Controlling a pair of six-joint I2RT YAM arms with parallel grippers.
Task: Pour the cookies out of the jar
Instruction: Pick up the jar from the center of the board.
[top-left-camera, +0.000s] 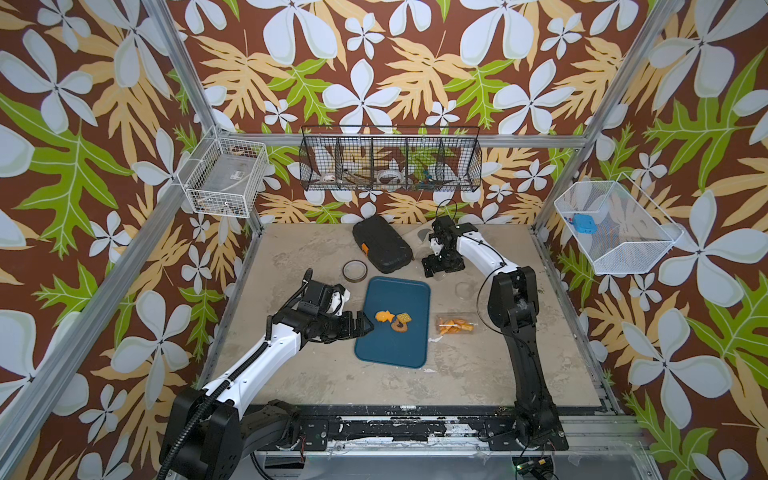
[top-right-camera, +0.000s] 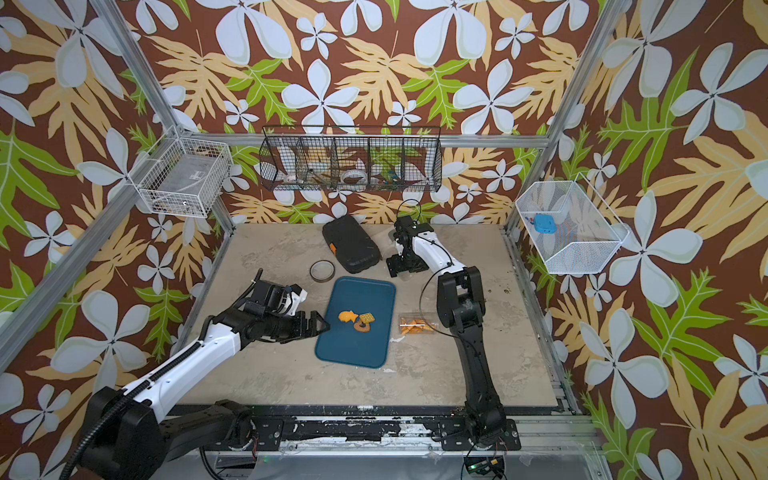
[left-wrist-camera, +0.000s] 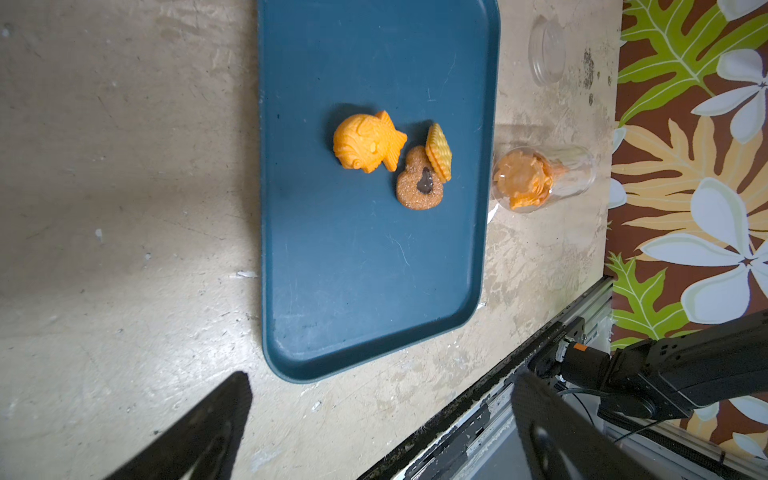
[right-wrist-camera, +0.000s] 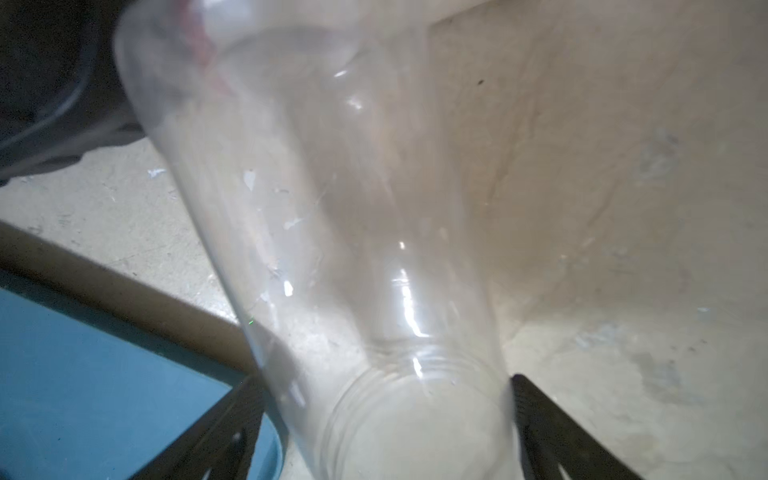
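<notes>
The clear jar's bottom end (right-wrist-camera: 414, 404) is already between the open fingers, so my right gripper should stay in place and close them on it next.
Three cookies lie on the blue tray (top-left-camera: 390, 349): an orange fish (top-left-camera: 384, 316), a ridged biscuit (left-wrist-camera: 439, 151) and a brown heart-shaped one (left-wrist-camera: 417, 187). Right of the tray a clear jar (top-left-camera: 455, 324) lies on its side with several orange cookies (left-wrist-camera: 521, 180) inside. Behind the tray's far right corner, my right gripper (right-wrist-camera: 384, 377) is open, and the bottom end of an empty clear jar (right-wrist-camera: 353, 208) is between its fingers. My left gripper (top-left-camera: 365, 326) hangs open at the tray's left edge, holding nothing.
A clear lid (top-left-camera: 463, 289) lies right of the tray and a roll of tape (top-left-camera: 354, 270) behind it. A black case (top-left-camera: 382, 244) sits at the back. Wire baskets (top-left-camera: 390, 160) hang on the walls. The table's front rail (left-wrist-camera: 478, 415) is near the left gripper.
</notes>
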